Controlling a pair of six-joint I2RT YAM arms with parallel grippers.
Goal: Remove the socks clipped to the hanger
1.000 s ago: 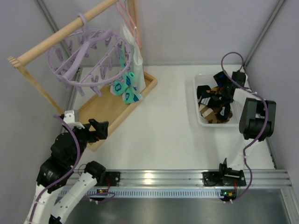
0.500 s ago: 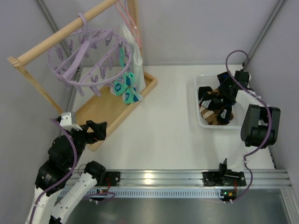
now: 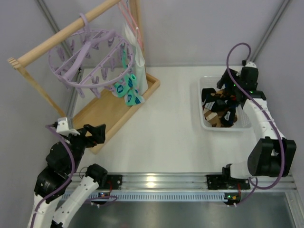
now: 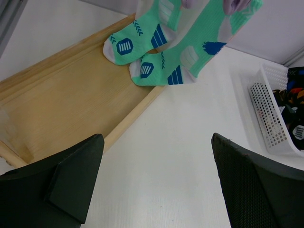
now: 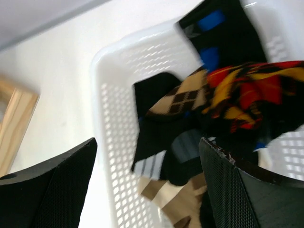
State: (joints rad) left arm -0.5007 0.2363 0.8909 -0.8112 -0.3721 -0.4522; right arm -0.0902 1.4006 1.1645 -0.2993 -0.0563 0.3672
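The nearer mint-green sock's heel hangs free, so the robot's right gripper should swing from the white basket (image 3: 202, 102) and turn toward the tray, onto that heel.
The lavender hanger (image 3: 88, 59) hangs by its hook from a wooden rail. Mint-green socks (image 3: 128, 88) with blue marks dangle from clips on its right side, toes over a wooden tray; the left wrist view shows these socks (image 4: 161, 47) up ahead. My left gripper (image 3: 97, 133) is open and empty near the tray's front corner, well short of them; the left gripper (image 4: 156, 142) frames bare table. My right gripper (image 3: 228, 85) hovers open over the white basket (image 3: 202, 102). Black and diamond-patterned socks (image 5: 190, 109) lie loose below the right gripper (image 5: 148, 147).
The wooden tray (image 3: 107, 111) lies under the hanger at the left. A thin pink wire hanger (image 3: 128, 14) and a white cloth (image 3: 133, 47) hang on the rail (image 3: 57, 40) beside the lavender ring. Grey walls close in on both sides.
My right gripper has opened and lifted back from the basket, leaving the socks lying in it. The left arm has drawn slightly back and to the left.
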